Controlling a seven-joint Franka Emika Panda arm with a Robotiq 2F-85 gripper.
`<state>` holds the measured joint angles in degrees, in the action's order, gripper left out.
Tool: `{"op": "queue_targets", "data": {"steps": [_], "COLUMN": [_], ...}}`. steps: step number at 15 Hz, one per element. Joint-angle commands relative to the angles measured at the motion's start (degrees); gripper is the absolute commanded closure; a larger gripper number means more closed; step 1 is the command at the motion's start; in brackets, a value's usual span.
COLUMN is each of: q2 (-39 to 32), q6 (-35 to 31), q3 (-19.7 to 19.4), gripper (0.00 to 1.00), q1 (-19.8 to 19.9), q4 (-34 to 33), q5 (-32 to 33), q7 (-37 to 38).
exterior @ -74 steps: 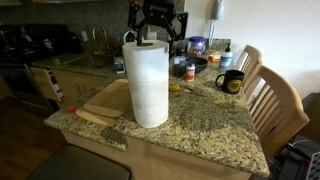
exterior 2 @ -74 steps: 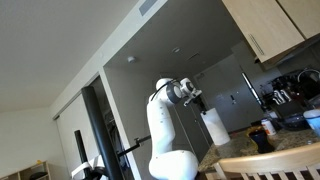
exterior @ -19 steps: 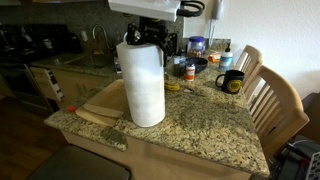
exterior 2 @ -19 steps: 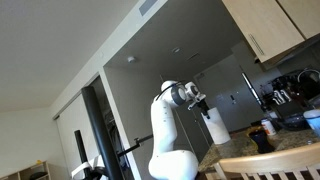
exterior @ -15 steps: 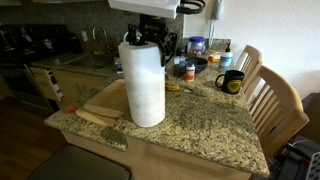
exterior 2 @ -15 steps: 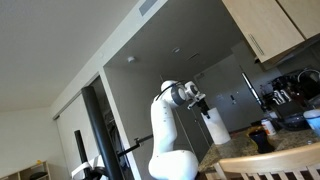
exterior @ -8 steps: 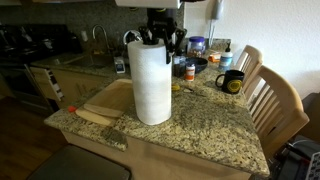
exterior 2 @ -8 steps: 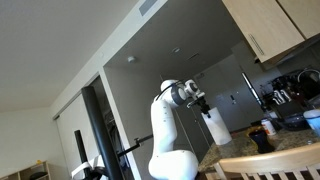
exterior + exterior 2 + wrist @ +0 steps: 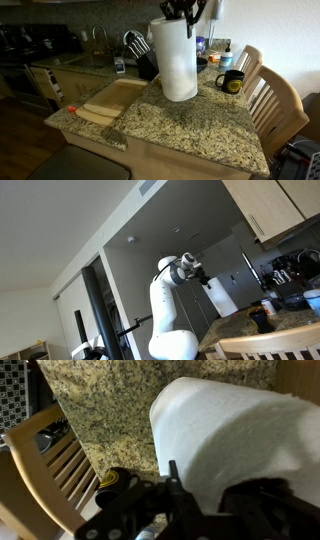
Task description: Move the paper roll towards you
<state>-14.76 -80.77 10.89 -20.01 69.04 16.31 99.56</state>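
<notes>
I will move my gripper down to stand the tilted roll on the bare granite counter and let go of the roll's top edge, as that spot is below my gripper.
The paper roll (image 9: 175,60) is a tall, thick white cylinder. In both exterior views it hangs slightly tilted from my gripper (image 9: 184,12), its lower end just above the granite counter (image 9: 200,128). My gripper is shut on the roll's top edge. From the far side, the roll (image 9: 220,298) dangles below the gripper (image 9: 203,277) at the end of the white arm. In the wrist view the roll (image 9: 240,435) fills the right half. One dark finger (image 9: 174,478) lies against its side and my gripper (image 9: 215,498) clamps its rim.
A black mug with a yellow mark (image 9: 231,82) and a soap bottle stand right of the roll. Two wooden chairs (image 9: 275,105) line the counter's right edge. A wooden cutting board (image 9: 108,100) lies at the left, with a knife block (image 9: 138,52) behind it.
My gripper has shut on the roll's top. The roll has come off the counter by the cutting board and moved right, toward the mug, now tilted.
</notes>
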Motion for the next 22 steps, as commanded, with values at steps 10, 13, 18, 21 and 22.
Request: {"op": "queue_targets", "data": {"steps": [10, 13, 18, 21, 22], "q2": [10.3, 11.1, 11.4, 11.6, 12.0], "q6": [7.1, 2.0, -4.0, -6.0, -6.5], "q3": [-6.9, -6.7, -4.5, -3.5, -3.2], "gripper": [0.93, 0.93, 0.93, 0.93, 0.93], "q1": [8.5, 7.6, 7.2, 7.2, 7.2], "q4": [8.7, 14.3, 20.5, 22.7, 23.1], "q5": [-15.1, -12.4, -12.6, -13.0, -13.1], "q7": [-0.5, -1.1, -0.6, -0.3, -0.2]}}
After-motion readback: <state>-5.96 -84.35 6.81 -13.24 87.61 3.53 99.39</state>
